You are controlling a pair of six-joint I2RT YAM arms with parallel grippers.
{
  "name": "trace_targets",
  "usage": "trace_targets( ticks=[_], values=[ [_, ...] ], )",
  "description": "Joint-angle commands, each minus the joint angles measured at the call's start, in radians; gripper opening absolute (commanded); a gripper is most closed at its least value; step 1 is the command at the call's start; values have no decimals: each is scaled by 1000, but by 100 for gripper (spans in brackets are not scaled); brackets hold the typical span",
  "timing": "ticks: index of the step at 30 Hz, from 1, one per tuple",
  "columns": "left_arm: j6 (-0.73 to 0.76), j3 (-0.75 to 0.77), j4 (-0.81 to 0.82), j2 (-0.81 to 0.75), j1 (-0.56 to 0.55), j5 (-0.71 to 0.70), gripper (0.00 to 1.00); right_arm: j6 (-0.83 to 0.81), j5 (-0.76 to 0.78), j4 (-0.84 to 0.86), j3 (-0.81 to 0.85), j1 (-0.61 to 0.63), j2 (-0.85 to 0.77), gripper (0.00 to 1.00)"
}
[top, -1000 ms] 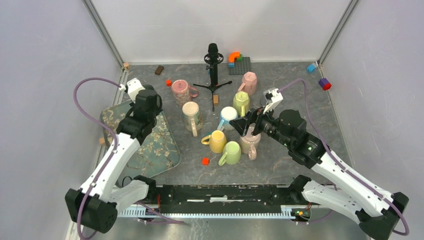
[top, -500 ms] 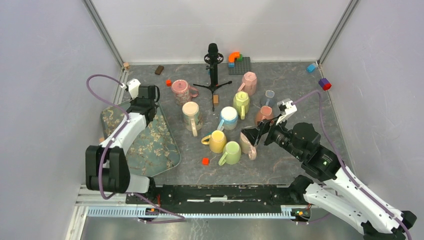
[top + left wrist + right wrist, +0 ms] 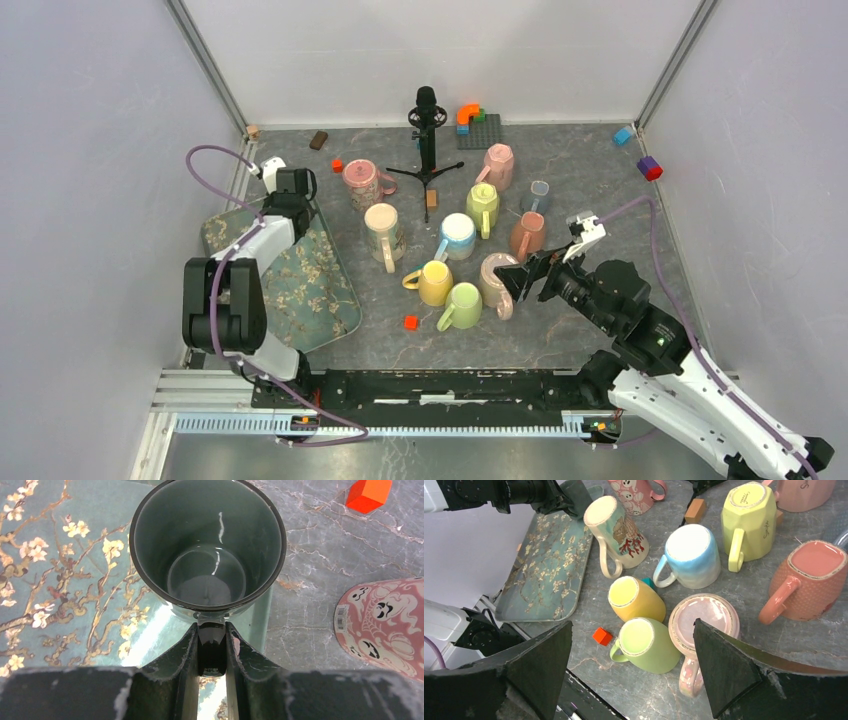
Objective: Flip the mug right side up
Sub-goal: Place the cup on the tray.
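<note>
The grey-green mug already has its opening up, so next my left gripper needs to move slightly outward over the tray's far corner, then open from the mug's handle.
Gripped by its handle, a dark grey-green mug stands mouth up over the far corner of the floral tray; my left gripper is shut on that handle. From above, the left gripper sits at the tray's far edge. My right gripper hangs open and empty above the green mug and the pink mug, both bottom up. It also shows in the top view as the right gripper.
Other overturned mugs cluster mid-table: cream patterned, blue, lime, salmon, yellow. A pink ghost mug lies right of the tray. A microphone stand and small blocks sit around.
The right arm has drawn back toward the near right, uncovering the salmon mug. The left arm has folded back along the left edge, its gripper still on the mug at the tray's far corner.
</note>
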Motion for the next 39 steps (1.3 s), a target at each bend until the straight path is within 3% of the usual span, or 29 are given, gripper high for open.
trace_targets(
  ticks=[1, 10, 22, 23, 28, 34, 39],
  values=[
    [66, 70, 91, 34, 11, 16, 4, -16, 33, -10, -9, 4, -18, 96],
    [75, 142, 31, 104, 13, 27, 33, -28, 66, -44, -20, 3, -33, 98],
    [51, 184, -54, 88, 14, 33, 62, -31, 120, -126, -9, 3, -61, 98],
    [43, 204, -92, 43, 14, 42, 75, -29, 146, -147, -9, 4, -62, 98],
    [-6, 233, -183, -66, 13, 119, 99, -27, 205, -191, -11, 5, -49, 98],
    [-66, 192, -264, -241, -33, 229, 100, -37, 233, -219, -33, 5, -33, 98],
    [-64, 158, -334, -388, -190, 250, 100, -49, 231, -252, -55, 4, 9, 98]
  ],
)
